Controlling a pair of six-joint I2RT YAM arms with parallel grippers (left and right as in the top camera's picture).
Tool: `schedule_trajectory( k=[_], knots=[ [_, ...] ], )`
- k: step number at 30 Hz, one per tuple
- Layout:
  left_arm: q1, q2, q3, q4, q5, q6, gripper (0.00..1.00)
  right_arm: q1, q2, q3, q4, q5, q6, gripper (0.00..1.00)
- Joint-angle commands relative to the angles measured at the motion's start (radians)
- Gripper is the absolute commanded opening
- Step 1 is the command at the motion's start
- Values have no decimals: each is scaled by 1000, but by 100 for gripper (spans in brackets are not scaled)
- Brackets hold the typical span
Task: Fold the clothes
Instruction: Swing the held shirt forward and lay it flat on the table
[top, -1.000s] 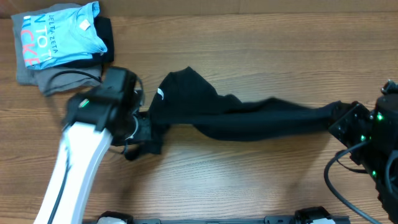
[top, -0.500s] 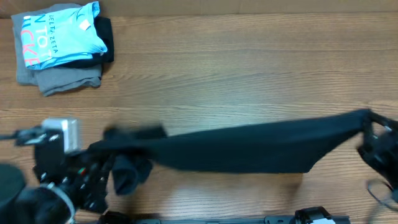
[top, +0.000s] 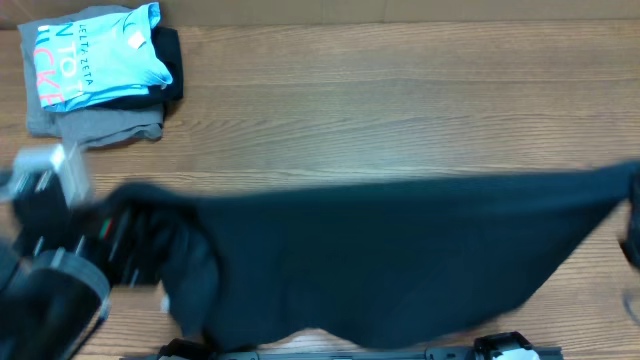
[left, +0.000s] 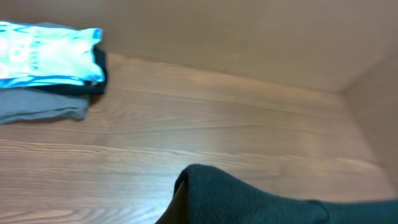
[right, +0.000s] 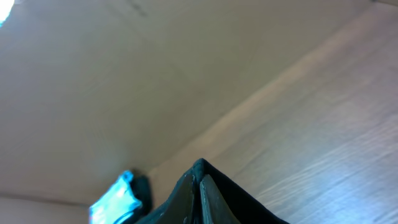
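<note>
Next, my left gripper moves outward and down to the bare wood beside the folded pile. It then releases the T-shirt's end there, because that part of the wood lies clear.
The black T-shirt (top: 380, 260) hangs stretched wide in the air between my two grippers, across the front of the overhead view, blurred. My left gripper (top: 125, 235) holds its left end; in the left wrist view the black fabric (left: 249, 202) covers the fingers. My right gripper (top: 632, 210) holds the right end at the frame's edge. In the right wrist view the fingers (right: 200, 180) are shut together with black fabric (right: 249, 202) pinched at their tips. The neck label is not visible.
A folded light-blue shirt (top: 95, 55) with white lettering lies on a grey folded garment (top: 100, 128) at the back left of the wooden table (top: 400, 100). The pile also shows in the left wrist view (left: 43, 53) and the right wrist view (right: 115, 199).
Both grippers have pulled apart and risen. The shirt went from a narrow strip held in the air to a wide sheet spread toward the front edge.
</note>
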Motion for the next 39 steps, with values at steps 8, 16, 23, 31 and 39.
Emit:
schedule_trajectory(
  k=[8,16,23,31,39],
  knots=[
    [5,534,-2,292,-309,62,4,-6,483,-1,159,246,29,4],
    [53,944,-2,548,-307,133,10,-50,861,-1,350,263,26,4],
    [75,1200,-2,670,-308,150,84,-124,1109,-1,449,263,22,26],
    [90,1205,50,550,-292,170,100,-205,1133,2,373,175,-87,100],
    [73,1093,267,232,-266,170,100,-234,999,2,245,48,-87,100]
  ],
)
